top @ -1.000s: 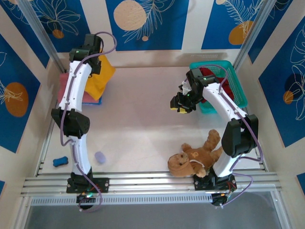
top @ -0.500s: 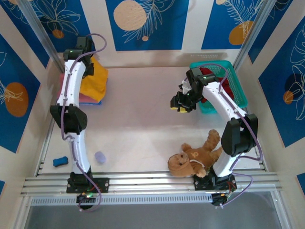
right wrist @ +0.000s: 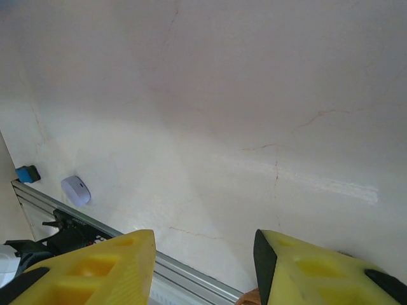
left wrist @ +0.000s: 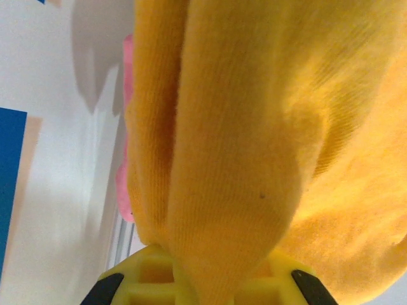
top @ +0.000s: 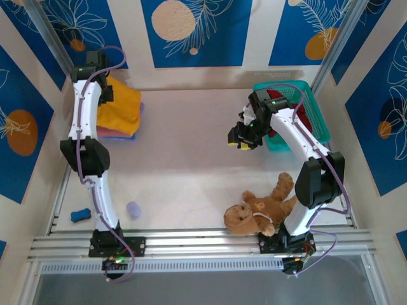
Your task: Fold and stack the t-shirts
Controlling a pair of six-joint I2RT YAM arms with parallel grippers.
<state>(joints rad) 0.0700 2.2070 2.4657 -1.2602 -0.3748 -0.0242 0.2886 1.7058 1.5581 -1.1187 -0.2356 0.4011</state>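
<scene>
Because the pink t-shirt peeks out on the wall side, I need to draw my left gripper toward that wall, lower the mustard-orange t-shirt's fold over the pink t-shirt's edge (left wrist: 125, 187) and release.
My left gripper (left wrist: 206, 279) is shut on a bunched fold of the mustard-orange t-shirt (left wrist: 254, 127), which hangs in front of its jaws. In the top view the left gripper (top: 103, 90) is at the back left corner. There the mustard-orange t-shirt (top: 122, 105) drapes over the salmon-pink t-shirt (top: 103, 132) and the blue t-shirt (top: 129, 135). The pink t-shirt (left wrist: 121, 184) peeks out beside the mustard cloth. A dark red t-shirt (top: 311, 121) lies in the teal basket (top: 283, 86). My right gripper (top: 242, 141) hovers open over bare table, its jaws (right wrist: 203, 267) holding nothing.
A brown teddy bear (top: 261, 206) lies near the right arm's base. A small blue object (top: 80, 215) and a lavender object (top: 133, 209) sit near the left arm's base, by the metal front rail (top: 203, 241). Walls close in the left, back and right sides.
My left arm has swung left towards the back left corner, carrying the mustard-orange t-shirt over the pink and blue stack. The right arm has stayed still.
</scene>
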